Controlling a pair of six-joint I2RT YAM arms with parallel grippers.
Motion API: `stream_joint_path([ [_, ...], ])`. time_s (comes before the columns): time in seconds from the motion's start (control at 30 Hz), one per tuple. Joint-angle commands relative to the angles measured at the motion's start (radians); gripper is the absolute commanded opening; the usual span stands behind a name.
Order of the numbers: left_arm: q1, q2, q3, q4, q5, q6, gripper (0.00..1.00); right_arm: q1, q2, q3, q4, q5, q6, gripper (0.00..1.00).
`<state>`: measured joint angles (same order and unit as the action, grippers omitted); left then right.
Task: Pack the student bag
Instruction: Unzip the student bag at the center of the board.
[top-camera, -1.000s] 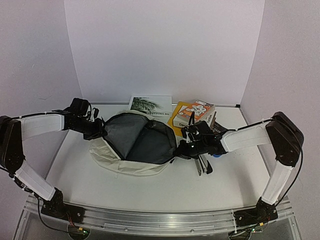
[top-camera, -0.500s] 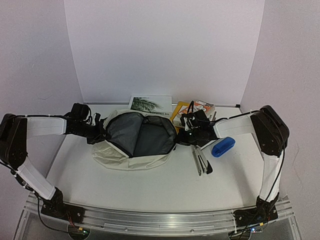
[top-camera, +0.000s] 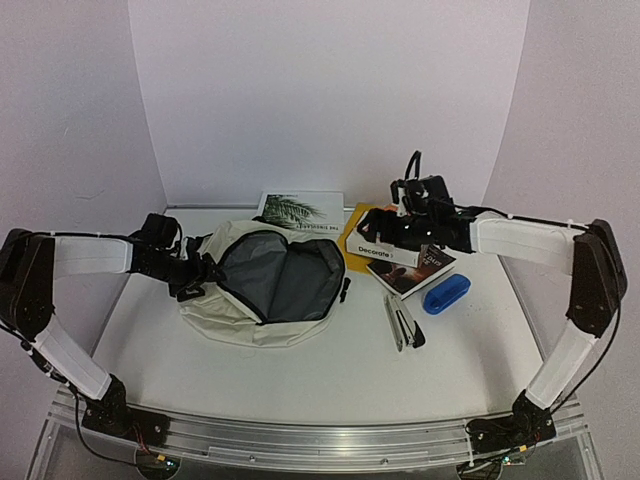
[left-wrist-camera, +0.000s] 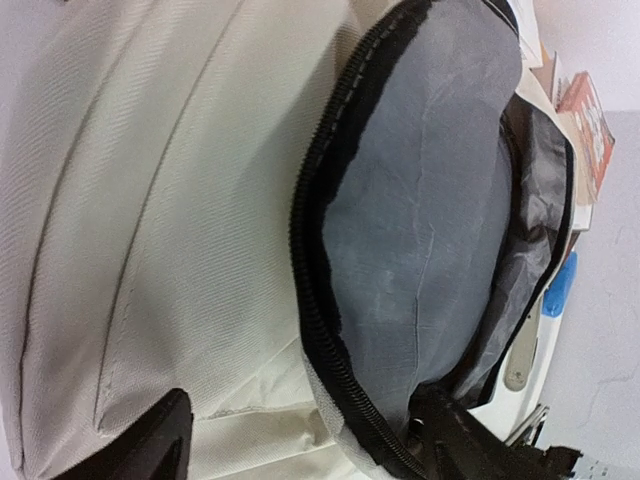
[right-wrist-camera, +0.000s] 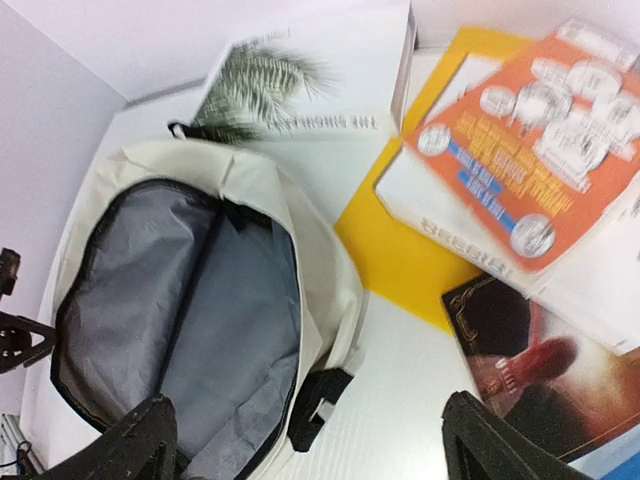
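Note:
The orange book is on top of the stack, below my right gripper and to its right in the wrist view, so I need to lower that way, turning, onto its near corner.
The student bag lies on its side at the table's centre-left, cream outside, its mouth unzipped to show the dark grey lining. My left gripper is at the bag's left rim. In the left wrist view its jaws stand wide apart, open, with the black zipper edge lying loose between them. My right gripper hangs raised over the books to the right of the bag. It is open, with nothing between its fingers; below it are the bag's right edge and a black buckle.
Behind the bag lies a palm-tree book. To its right an orange-and-white book sits on a yellow one, with a dark book beside them. A blue case and a metal stapler-like tool lie at the right.
Both grippers have opened and let go of the bag's rim. The right arm has lifted back over the books. The bag's mouth has slumped and shifted a little left.

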<state>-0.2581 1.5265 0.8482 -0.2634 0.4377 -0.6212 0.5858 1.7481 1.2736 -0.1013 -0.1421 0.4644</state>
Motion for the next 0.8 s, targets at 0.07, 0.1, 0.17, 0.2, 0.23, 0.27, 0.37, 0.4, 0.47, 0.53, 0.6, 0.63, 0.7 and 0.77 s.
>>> stream_joint_path([
  [0.07, 0.003, -0.150, 0.048, -0.082, -0.103, 0.047, 0.94, -0.089, -0.137, 0.004, -0.113, 0.285, -0.075, 0.98],
  [0.1, 0.005, -0.183, 0.050, -0.090, -0.118, 0.047, 0.97, -0.112, -0.133, 0.010, -0.122, 0.274, -0.074, 0.98],
  [0.17, 0.005, -0.227, 0.055, -0.103, -0.147, 0.047, 1.00, -0.160, -0.115, 0.017, -0.124, 0.226, -0.053, 0.98],
  [0.2, 0.005, -0.241, 0.056, -0.107, -0.153, 0.046, 1.00, -0.172, -0.111, 0.020, -0.124, 0.207, -0.049, 0.98],
  [0.23, 0.005, -0.270, 0.059, -0.118, -0.166, 0.042, 1.00, -0.189, -0.089, 0.029, -0.119, 0.159, -0.030, 0.98],
  [0.27, 0.005, -0.279, 0.060, -0.123, -0.177, 0.040, 1.00, -0.190, -0.079, 0.035, -0.113, 0.139, -0.017, 0.98],
  [0.37, 0.005, -0.303, 0.061, -0.139, -0.189, 0.029, 1.00, -0.198, -0.027, 0.053, -0.080, 0.059, 0.036, 0.96],
  [0.4, 0.005, -0.318, 0.060, -0.145, -0.193, 0.021, 1.00, -0.211, 0.010, 0.047, -0.025, -0.012, 0.107, 0.93],
  [0.47, 0.005, -0.333, 0.056, -0.145, -0.195, 0.014, 1.00, -0.214, 0.028, 0.017, 0.066, -0.101, 0.210, 0.90],
  [0.53, 0.004, -0.341, 0.052, -0.145, -0.197, 0.010, 1.00, -0.215, 0.035, -0.030, 0.174, -0.156, 0.301, 0.90],
  [0.6, 0.005, -0.353, 0.048, -0.144, -0.198, 0.008, 1.00, -0.216, 0.046, -0.087, 0.298, -0.187, 0.412, 0.90],
  [0.63, 0.005, -0.355, 0.046, -0.143, -0.198, 0.008, 1.00, -0.216, 0.056, -0.097, 0.341, -0.176, 0.467, 0.91],
  [0.7, 0.005, -0.354, 0.046, -0.145, -0.199, 0.010, 1.00, -0.216, 0.076, -0.109, 0.381, -0.163, 0.514, 0.92],
  [0.77, 0.005, -0.353, 0.046, -0.147, -0.197, 0.012, 1.00, -0.215, 0.100, -0.116, 0.420, -0.154, 0.563, 0.93],
])
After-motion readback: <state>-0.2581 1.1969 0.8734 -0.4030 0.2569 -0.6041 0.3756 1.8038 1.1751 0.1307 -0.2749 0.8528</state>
